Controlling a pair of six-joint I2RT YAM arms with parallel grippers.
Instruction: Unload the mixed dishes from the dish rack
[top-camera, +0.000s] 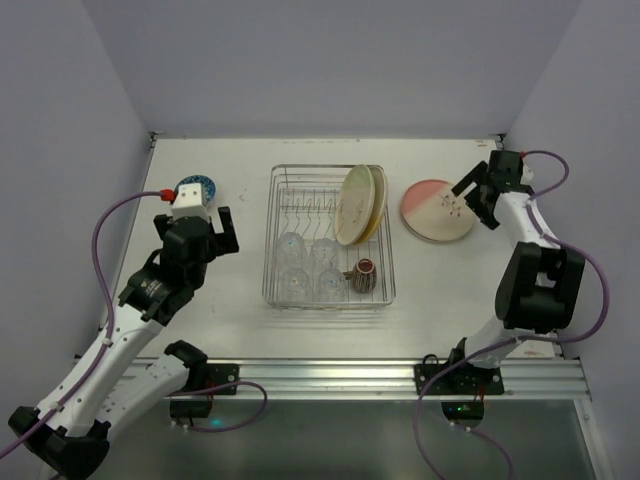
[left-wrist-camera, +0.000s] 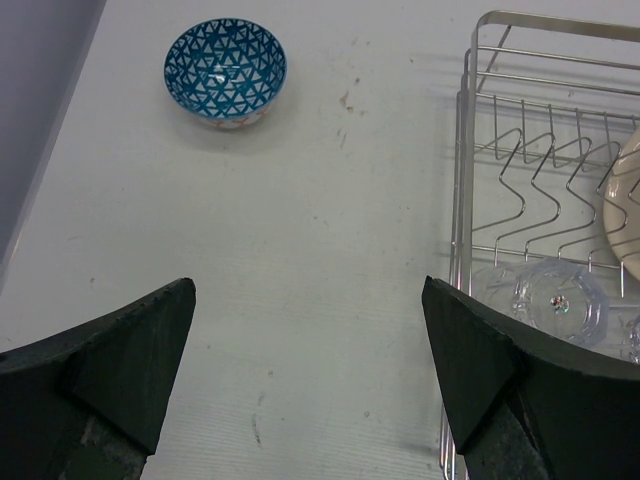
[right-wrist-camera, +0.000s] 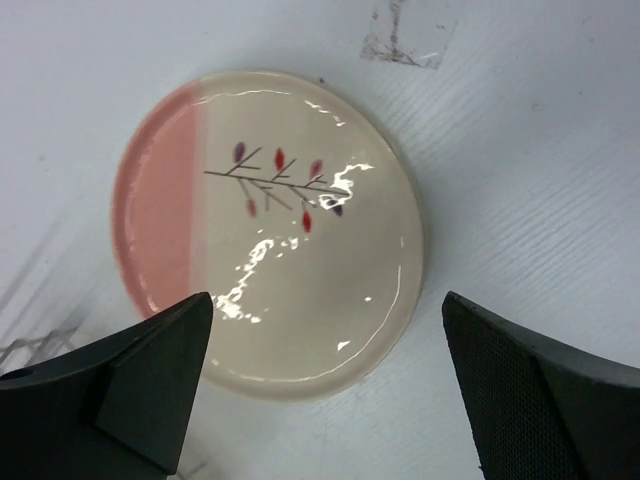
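Note:
The cream plate leans upright, so the robot's right gripper should next rise, cross toward the rack (top-camera: 270, 240), turn and come down astride the cream plate's top rim nearest the flat one.
The silver wire dish rack (top-camera: 270, 240) stands mid-table. Two cream plates (top-camera: 358, 204) lean upright at its right side, several clear glasses (top-camera: 304, 265) fill its front, and a dark brown mug (top-camera: 363, 272) lies at its front right. A blue-patterned bowl (top-camera: 195, 186) (left-wrist-camera: 225, 72) rests on the table left of the rack. A pink-and-cream plate (top-camera: 437, 210) (right-wrist-camera: 265, 230) lies flat on the table to the right. My left gripper (top-camera: 200, 225) (left-wrist-camera: 308, 300) hangs open and empty over bare table between bowl and rack (left-wrist-camera: 462, 180). My right gripper (top-camera: 474, 203) (right-wrist-camera: 326, 310) is open above the flat plate's right edge, holding nothing.
Grey walls close in the table on the left, back and right. A piece of clear tape (right-wrist-camera: 405, 35) is stuck to the table beyond the flat plate. The rack's upright prongs (left-wrist-camera: 545, 175) stand bare in its left half.

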